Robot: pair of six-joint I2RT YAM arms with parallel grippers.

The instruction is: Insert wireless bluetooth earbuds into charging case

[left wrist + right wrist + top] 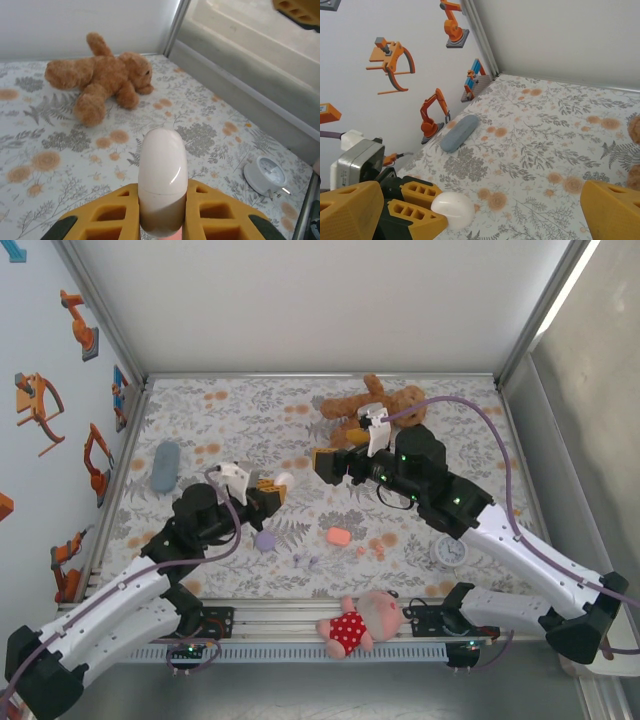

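Note:
I will move my left gripper down onto the patterned mat below it, tilt its fingers downward and let go of the white case [284, 481] [163, 172] there, because that part of the mat is clear.
My left gripper [162, 196] is shut on a white charging case [163, 172], which stands up between its yellow fingers [107, 212] with its lid closed. From above, this case [284, 481] hangs over the mat's left half. My right gripper [323, 466] is open just to the right of it, nothing between its fingers [612, 212]. The held case [453, 210] shows low in the right wrist view. Tiny lilac earbuds [305, 561] and orange-pink earbuds [374, 549] lie loose on the mat near the front. A lilac case [265, 540] and a coral case [339, 536] rest beside them.
A brown teddy bear [372, 406] lies at the back right. A blue-grey oblong case [165, 467] sits by the left wall. A small white round clock [450, 552] is at the front right. A pink plush [358, 622] rests on the front rail.

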